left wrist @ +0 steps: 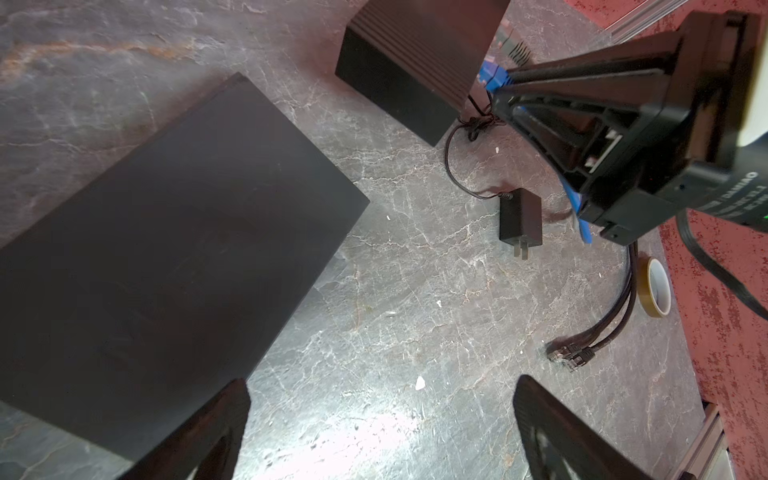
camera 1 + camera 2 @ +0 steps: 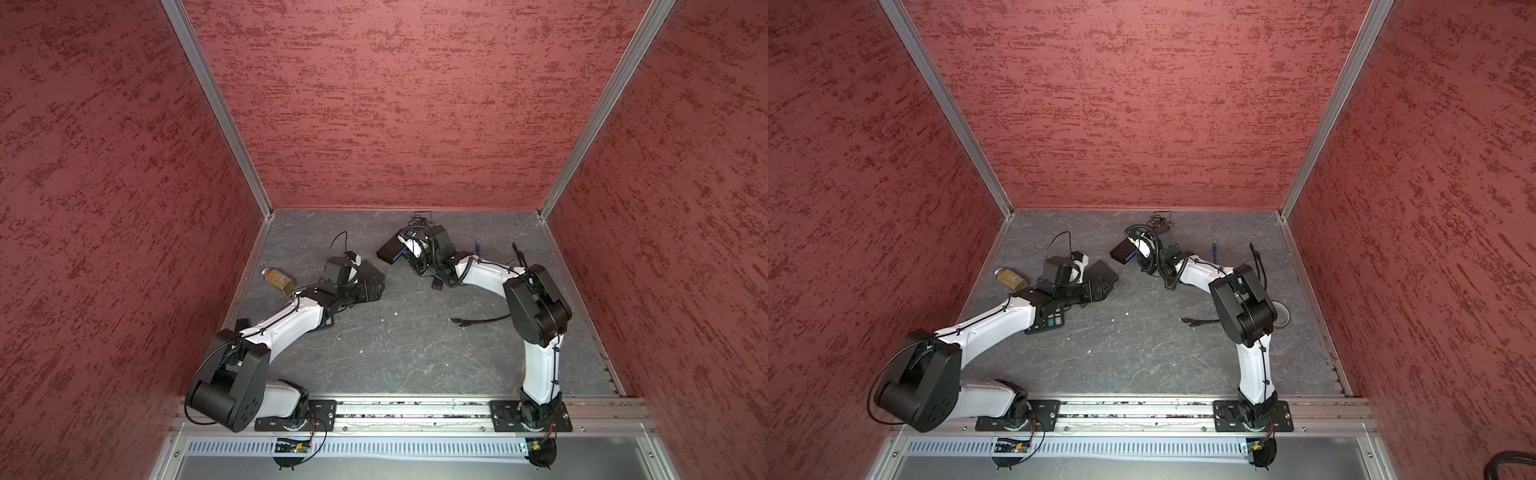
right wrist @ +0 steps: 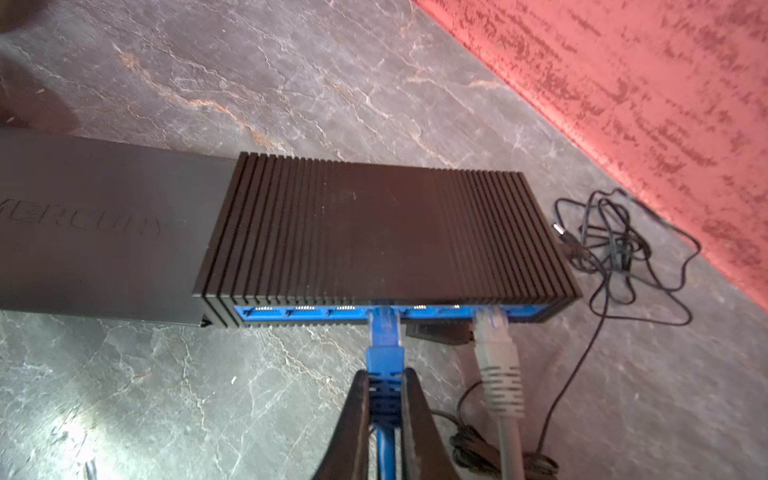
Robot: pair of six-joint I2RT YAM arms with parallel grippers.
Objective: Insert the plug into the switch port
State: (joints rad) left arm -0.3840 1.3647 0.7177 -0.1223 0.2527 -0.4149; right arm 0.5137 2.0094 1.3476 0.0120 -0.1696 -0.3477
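Note:
My right gripper draws back over the bare floor nearer my base next and releases the blue plug's blue boot, since the plug's front end sits in a middle port.
The switch (image 3: pixel 382 232) is a black ribbed box with a blue port face; it hangs above the floor from the held plug. A blue plug (image 3: pixel 384 332) has its front end in a middle port. My right gripper (image 3: pixel 384 382) is shut on the plug's blue boot, right behind the port face. A grey plug (image 3: pixel 494 345) sits in a port further along. My left gripper (image 1: pixel 380 399) is open above bare floor, beside a flat black box (image 1: pixel 166 249), and holds nothing.
A spice jar (image 2: pixel 277 280) lies by the left wall. A black power adapter (image 1: pixel 520 222), a tape roll (image 1: pixel 658 286) and loose black cable plugs (image 1: pixel 569 355) lie on the floor. A tangled thin cord (image 3: pixel 615 241) sits beside the switch near the red wall.

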